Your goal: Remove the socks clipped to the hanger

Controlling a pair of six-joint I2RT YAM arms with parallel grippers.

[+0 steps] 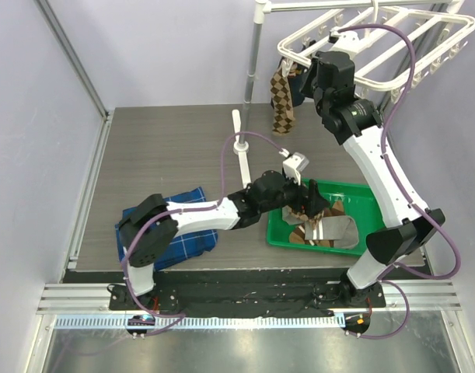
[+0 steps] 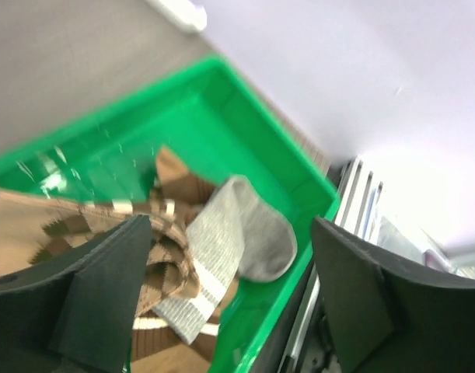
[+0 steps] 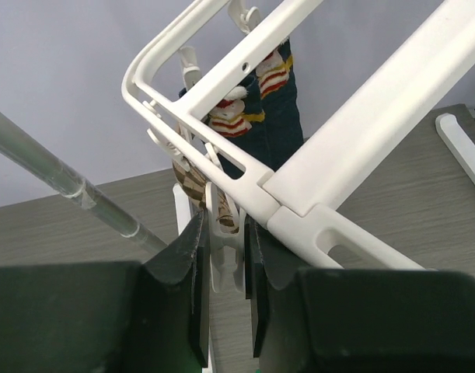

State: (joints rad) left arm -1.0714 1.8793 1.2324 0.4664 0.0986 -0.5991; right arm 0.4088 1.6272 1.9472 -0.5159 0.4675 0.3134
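I will next lift my left gripper and move it outward onto the lower half of the argyle sock (image 1: 281, 97), because the sock hangs above and outward of the gripper.
The white hanger (image 1: 392, 47) hangs at the top right and crosses the right wrist view (image 3: 346, 155). A brown argyle sock (image 1: 281, 97) hangs clipped to its left end. My right gripper (image 1: 309, 74) is up at that end; in the right wrist view (image 3: 225, 233) its jaws are shut on a white clip (image 3: 225, 260) that holds the argyle sock (image 3: 192, 183). Dark navy socks (image 3: 280, 116) hang clipped behind. My left gripper (image 1: 309, 203) is open and empty (image 2: 229, 287) just above the green tray (image 1: 361, 190), over a grey sock (image 2: 237, 241) and brown socks (image 2: 167, 272).
A metal pole (image 1: 253, 70) stands on a white base (image 1: 241, 148) beside the hanger and shows in the right wrist view (image 3: 66, 183). A folded blue plaid cloth (image 1: 194, 194) lies under the left arm. Walls close the left, back and right sides.
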